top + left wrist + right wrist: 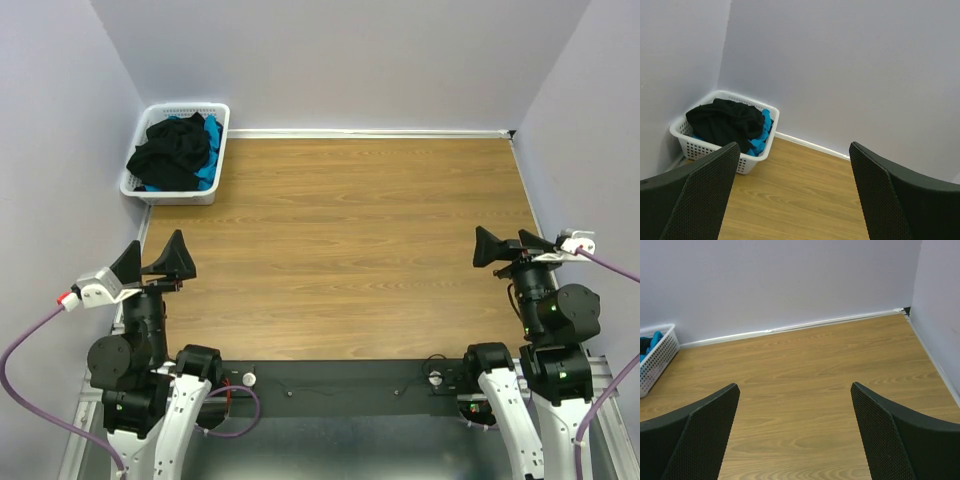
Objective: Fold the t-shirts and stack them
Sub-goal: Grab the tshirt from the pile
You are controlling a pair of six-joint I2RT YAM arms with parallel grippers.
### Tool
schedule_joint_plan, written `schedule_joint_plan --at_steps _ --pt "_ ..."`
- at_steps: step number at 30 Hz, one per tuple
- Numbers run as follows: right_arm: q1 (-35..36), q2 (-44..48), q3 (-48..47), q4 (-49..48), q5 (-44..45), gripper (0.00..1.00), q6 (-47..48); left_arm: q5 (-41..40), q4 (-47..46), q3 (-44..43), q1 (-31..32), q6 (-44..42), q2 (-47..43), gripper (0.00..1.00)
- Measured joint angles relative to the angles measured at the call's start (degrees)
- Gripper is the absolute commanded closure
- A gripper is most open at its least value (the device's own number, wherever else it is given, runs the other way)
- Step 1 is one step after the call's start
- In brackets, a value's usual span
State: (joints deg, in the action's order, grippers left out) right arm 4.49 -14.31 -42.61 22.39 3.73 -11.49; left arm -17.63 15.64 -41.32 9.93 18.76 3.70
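My left gripper should next move outward over the basket (pixel 222 140) and down onto the middle of the black t-shirt (pixel 172 152), because that is farther outward and below it.
A crumpled black t-shirt (pixel 172 152) lies on top of a teal-blue t-shirt (pixel 208 162) inside the white basket (pixel 222 140) at the table's far left corner. Both also show in the left wrist view, black t-shirt (pixel 727 122), teal t-shirt (pixel 761 137). My left gripper (pixel 152 262) is open and empty near the table's left front, well short of the basket. My right gripper (pixel 510 246) is open and empty at the right side. In the wrist views both grippers (pixel 792 192) (pixel 795 432) hang over bare wood.
The wooden tabletop (pixel 350 240) is bounded by lavender walls at the back and both sides. The basket (pixel 756 157) sits against the left wall; its edge shows in the right wrist view (pixel 657 360). The arm bases and cables lie along the near edge.
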Motion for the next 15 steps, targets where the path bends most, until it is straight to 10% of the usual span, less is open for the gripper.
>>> schedule_joint_plan --at_steps 15 --pt "0.2 -0.3 4.3 0.0 -6.1 0.0 -5.8 -0.1 -3.8 0.8 0.0 7.5 23.1 0.01"
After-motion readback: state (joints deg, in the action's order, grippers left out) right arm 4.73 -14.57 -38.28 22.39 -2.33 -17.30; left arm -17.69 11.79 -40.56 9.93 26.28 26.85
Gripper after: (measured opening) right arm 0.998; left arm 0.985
